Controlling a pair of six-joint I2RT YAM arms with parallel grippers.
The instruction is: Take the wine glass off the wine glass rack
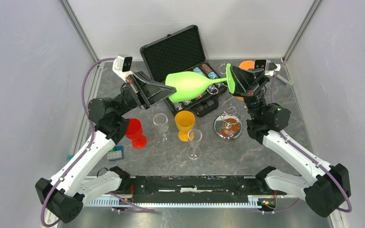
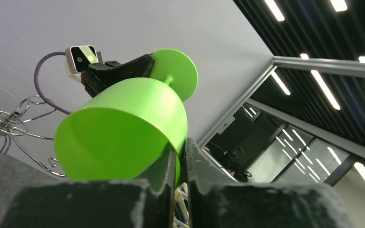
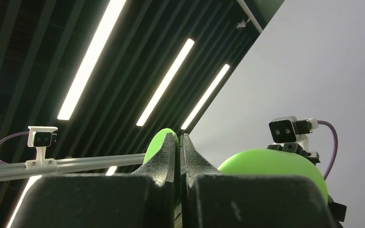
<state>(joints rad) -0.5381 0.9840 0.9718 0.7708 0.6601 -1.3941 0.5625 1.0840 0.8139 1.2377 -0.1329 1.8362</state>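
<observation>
The green glass (image 1: 192, 85) comes back and down in my left gripper next. It turns upright and is released between the red and nearer clear glass, where bare tabletop shows.
A lime green wine glass (image 1: 192, 85) lies on its side in the air above the black case, held between both arms. My left gripper (image 1: 164, 87) is shut on the bowl's rim; in the left wrist view (image 2: 183, 145) its fingers pinch the rim of the green bowl (image 2: 123, 128). My right gripper (image 1: 231, 80) is shut on the glass's round foot; the right wrist view (image 3: 178, 137) shows the foot (image 3: 158, 142) between its fingers. The wine glass rack (image 1: 228, 124), chrome wire on a mirrored disc, stands below the right gripper, apart from the green glass.
An open black chip case (image 1: 180, 52) lies at the back. A red glass (image 1: 135, 130), a clear glass (image 1: 160, 122), a yellow-orange glass (image 1: 185, 123) and another clear glass (image 1: 194, 140) stand mid-table. An orange glass (image 1: 246, 65) shows behind the right gripper.
</observation>
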